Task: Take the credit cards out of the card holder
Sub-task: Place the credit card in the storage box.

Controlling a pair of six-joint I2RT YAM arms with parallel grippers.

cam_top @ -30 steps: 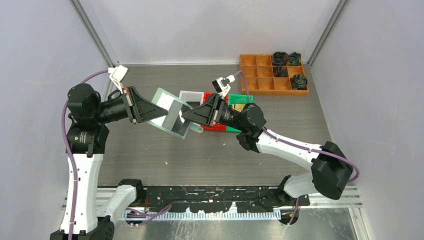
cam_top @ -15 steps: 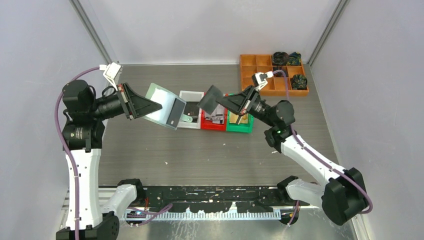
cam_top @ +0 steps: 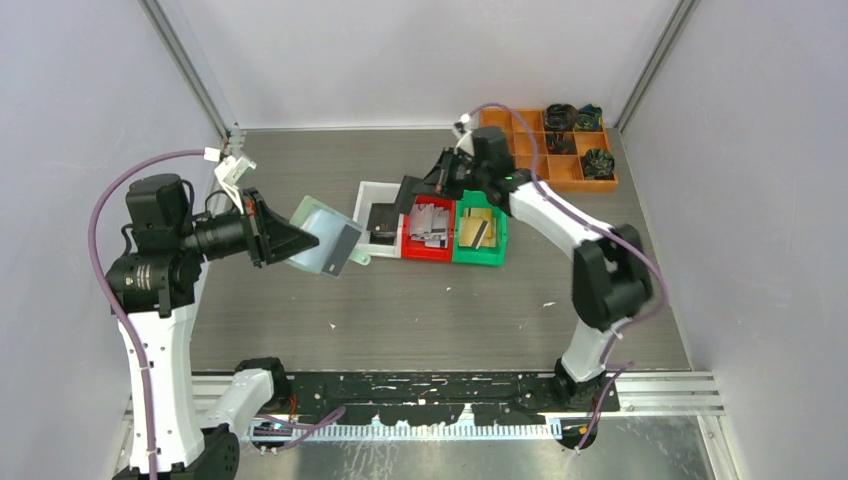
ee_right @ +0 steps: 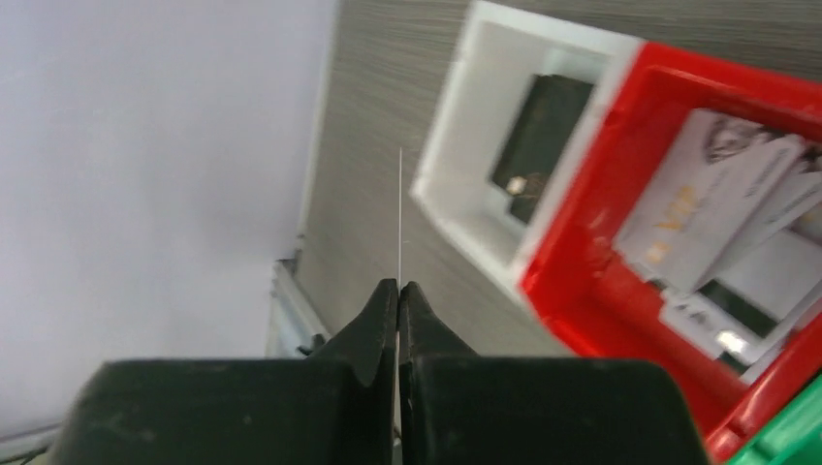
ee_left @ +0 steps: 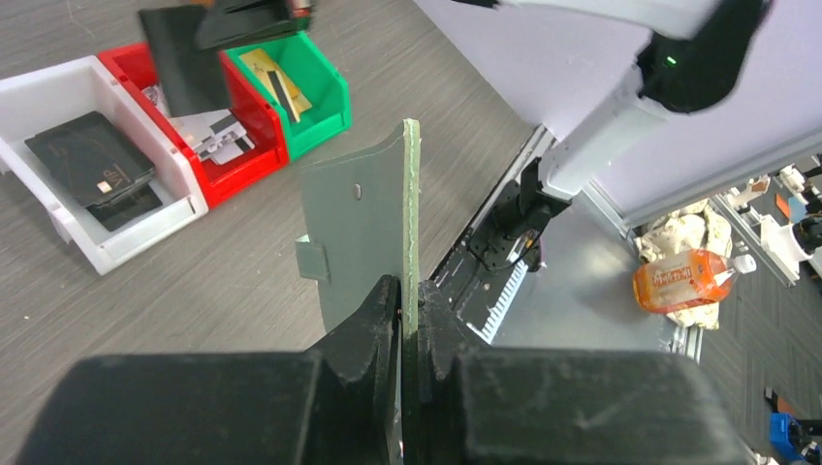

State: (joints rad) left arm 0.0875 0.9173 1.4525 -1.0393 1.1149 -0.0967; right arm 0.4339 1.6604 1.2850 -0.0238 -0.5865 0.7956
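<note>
The card goes down next in my right gripper toward the white bin point(cam_top: 372, 186) point(ee_right: 540, 145), below the gripper and to its left in the top view, for release among black ones.
My left gripper point(cam_top: 285, 240) is shut on the pale mint-green card holder point(cam_top: 322, 240) and holds it above the table, left of the bins. In the left wrist view the holder point(ee_left: 361, 223) stands edge-on between the jaws of this gripper point(ee_left: 410, 291). My right gripper point(cam_top: 428, 188) is shut on a black credit card point(cam_top: 408, 196) above the white bin point(cam_top: 372, 186). In the right wrist view that card point(ee_right: 400, 213) is a thin edge-on line. More black cards point(cam_top: 383, 217) lie in the white bin, silvery ones point(cam_top: 432, 222) in the red bin, gold ones point(cam_top: 478, 225) in the green bin.
The white, red point(cam_top: 428, 256) and green point(cam_top: 478, 261) bins stand side by side at the table's middle. An orange compartment tray point(cam_top: 520, 150) with dark objects stands at the back right. Grey walls enclose the table on three sides.
My right arm has drawn the black card away from the holder and swung it back over the bins. My left arm has moved the holder slightly left and down.
</note>
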